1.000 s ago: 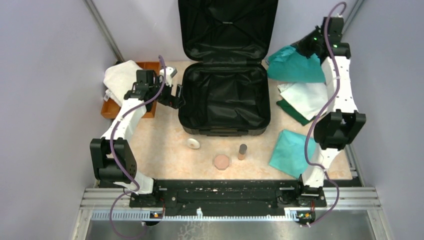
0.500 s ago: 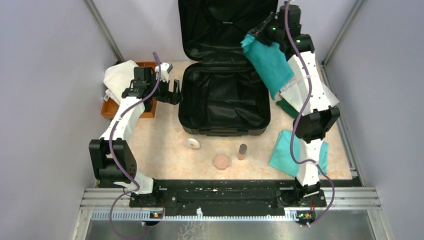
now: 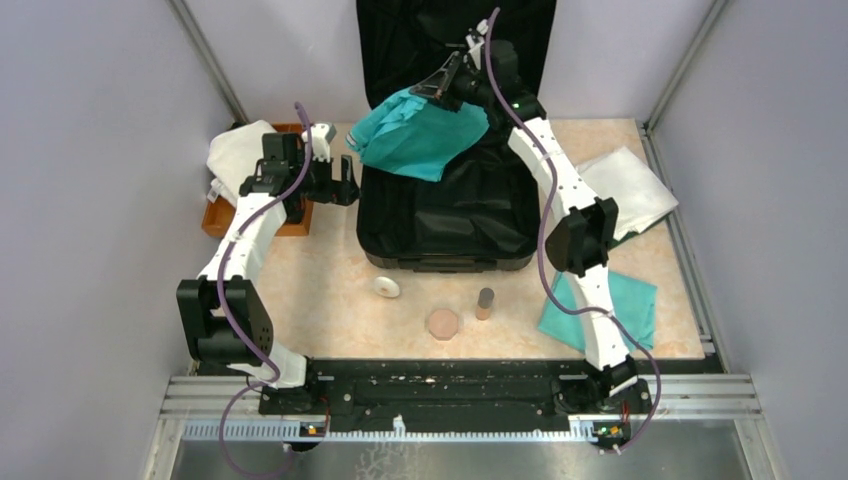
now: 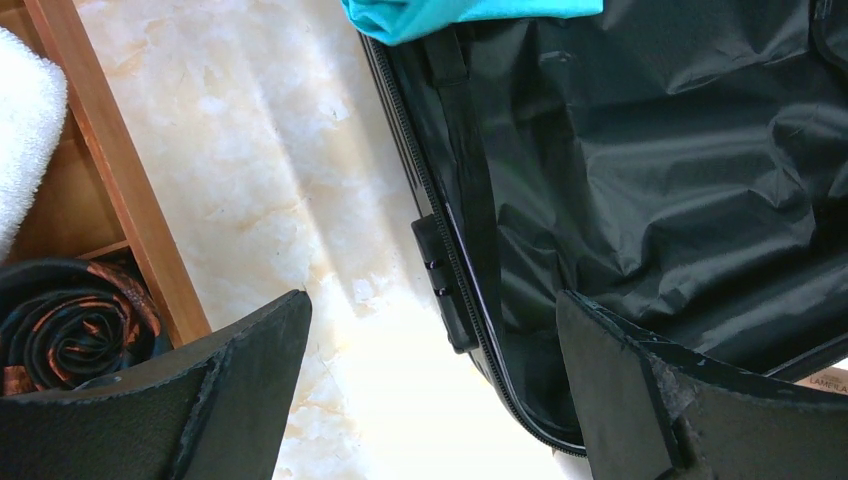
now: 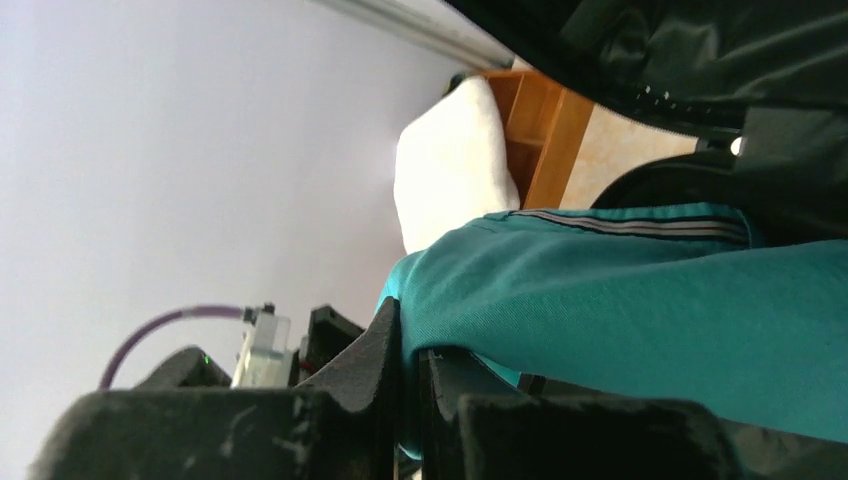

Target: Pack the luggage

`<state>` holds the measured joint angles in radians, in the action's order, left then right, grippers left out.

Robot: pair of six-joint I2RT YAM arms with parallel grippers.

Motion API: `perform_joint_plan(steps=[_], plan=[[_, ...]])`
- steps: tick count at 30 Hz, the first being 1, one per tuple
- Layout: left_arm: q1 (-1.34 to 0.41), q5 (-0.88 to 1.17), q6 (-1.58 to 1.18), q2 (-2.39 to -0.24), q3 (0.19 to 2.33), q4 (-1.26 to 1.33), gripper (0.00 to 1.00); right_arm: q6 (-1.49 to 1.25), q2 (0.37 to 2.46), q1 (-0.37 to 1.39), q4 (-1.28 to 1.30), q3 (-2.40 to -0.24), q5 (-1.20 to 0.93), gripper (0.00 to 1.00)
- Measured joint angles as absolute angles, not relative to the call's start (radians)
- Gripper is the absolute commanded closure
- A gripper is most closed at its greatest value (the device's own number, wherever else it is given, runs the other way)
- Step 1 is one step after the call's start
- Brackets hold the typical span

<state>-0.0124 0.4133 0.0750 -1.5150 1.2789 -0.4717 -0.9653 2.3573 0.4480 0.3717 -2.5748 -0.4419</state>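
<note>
My right gripper carries the teal garment (image 3: 420, 135) back and down toward the suitcase's near edge by the small cylinder next, because the front of the suitcase is empty.
The luggage (image 3: 450, 215) is a large black suitcase lying open mid-table, its lid upright at the back. My right gripper (image 3: 437, 88) is shut on a teal garment (image 3: 420, 135) and holds it in the air over the case's rear left corner; in the right wrist view the cloth (image 5: 640, 300) is pinched between the fingers. My left gripper (image 3: 335, 185) is open and empty beside the case's left rim; in the left wrist view (image 4: 430, 340) its jaws straddle the zipper edge (image 4: 440, 270).
A brown wooden tray (image 3: 215, 215) at the left holds a white cloth (image 3: 238, 155) and a dark roll (image 4: 70, 320). White folded cloth (image 3: 630, 185) and another teal garment (image 3: 610, 310) lie right. A white disc (image 3: 387, 287), a pink puck (image 3: 442, 323) and a small cylinder (image 3: 485, 300) lie in front.
My right arm has swung left with the teal garment, from the table's right side to above the case's rear left. My left gripper has shifted slightly back along the case's left rim.
</note>
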Motion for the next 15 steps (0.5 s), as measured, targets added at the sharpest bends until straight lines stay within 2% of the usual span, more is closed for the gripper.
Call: perform_joint_plan(steps=[6, 9, 15], plan=[[-0.012, 0.41, 0.067, -1.515, 1.279, -0.472, 0.02, -0.883, 2.364, 0.447, 0.371, -2.55, -0.589, 1.0], [-0.012, 0.405, 0.059, -1.515, 1.279, -0.469, 0.02, -0.805, 2.317, 0.45, 0.412, -2.481, -0.618, 1.0], [0.016, 0.406, 0.002, -1.518, 1.283, -0.455, 0.02, -0.78, 2.318, 0.455, 0.463, -2.538, -0.623, 1.0]])
